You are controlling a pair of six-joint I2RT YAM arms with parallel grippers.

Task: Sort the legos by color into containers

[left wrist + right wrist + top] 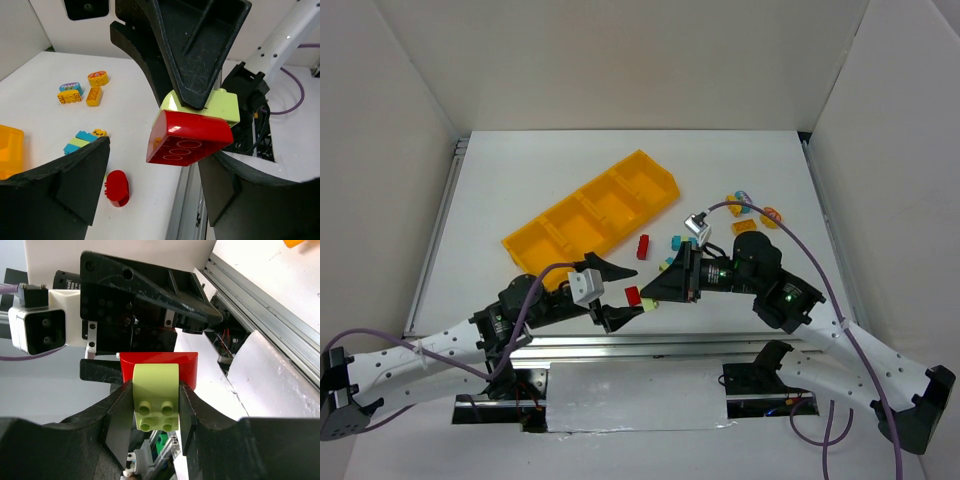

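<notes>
Next, the right gripper moves away from the red brick, then outward over the tray's second-nearest section (574, 227) to release the yellow-green brick there, since that section is empty.
My right gripper (655, 290) (156, 390) is shut on a yellow-green brick (156, 400) that is stuck to a red brick (159, 365). It holds the pair in the air near the table's front edge. My left gripper (628, 293) (157, 170) is open, and its two fingers flank the red brick (190, 137) without touching it. The yellow-green brick (222, 107) sits to the right of the red one there. The orange-yellow tray (595, 215) of four compartments lies at an angle to the back left.
A loose red round-topped brick (117, 187) (643, 245) lies on the table, with a teal, green and yellow stack (82, 140) nearby. Several yellow and teal bricks (738, 203) lie at the back right. A metal rail (650, 340) runs along the front edge.
</notes>
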